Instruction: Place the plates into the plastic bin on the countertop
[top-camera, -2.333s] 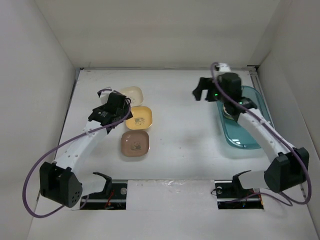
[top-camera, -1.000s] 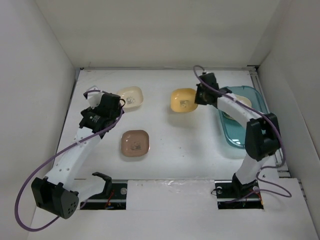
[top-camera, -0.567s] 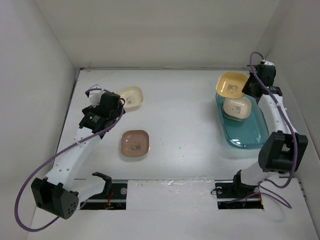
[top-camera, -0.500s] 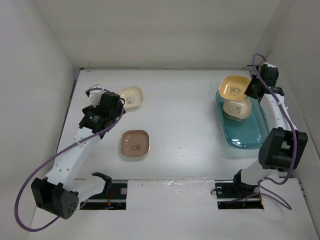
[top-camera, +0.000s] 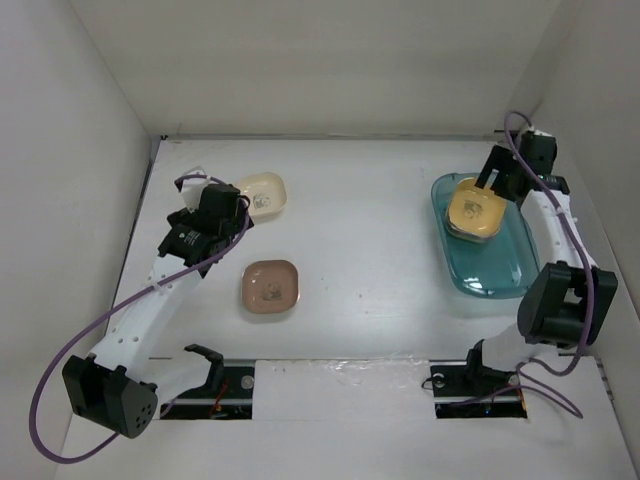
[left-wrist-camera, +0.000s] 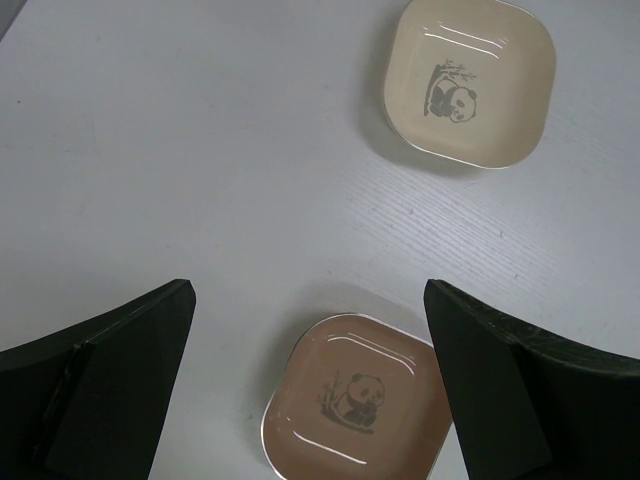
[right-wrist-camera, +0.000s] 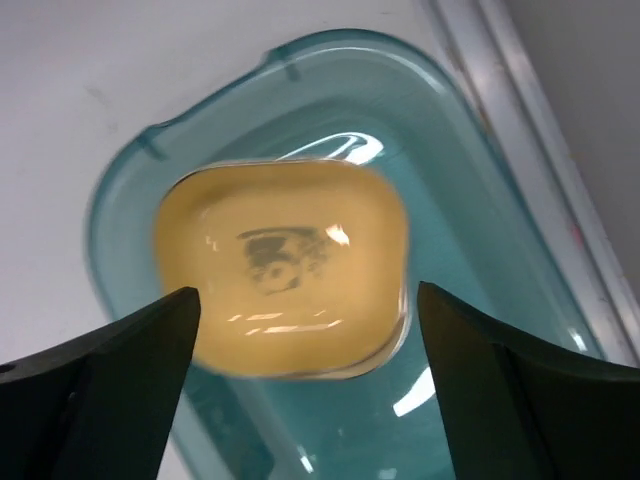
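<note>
The brown plate lies left of my right gripper in the top view, still outside the bin (top-camera: 508, 268). Next, I swing across, back and down over the plate's bin-side rim (top-camera: 297, 286).
The yellow-orange plate (top-camera: 474, 211) lies on top of a stack inside the teal plastic bin (top-camera: 508, 268) at the right; it shows blurred in the right wrist view (right-wrist-camera: 282, 268), with the bin (right-wrist-camera: 480, 330) around it. My right gripper (top-camera: 493, 180) is open above the bin's far end, holding nothing. A cream plate (top-camera: 262, 194) and a brown plate (top-camera: 270, 286) lie on the white countertop (top-camera: 370, 260) at the left. My left gripper (top-camera: 232, 215) is open and empty to the left of them. The left wrist view shows the brown plate (left-wrist-camera: 358, 402) between its fingers and the cream plate (left-wrist-camera: 470, 82) beyond them at the upper right.
White walls enclose the countertop on three sides. A metal rail (right-wrist-camera: 530, 170) runs along the right edge beside the bin. The arm bases (top-camera: 215, 375) sit at the near edge.
My right gripper carried the yellow-orange plate from the left group over to the bin and let it go onto the stack. The left gripper backed off slightly to the left.
</note>
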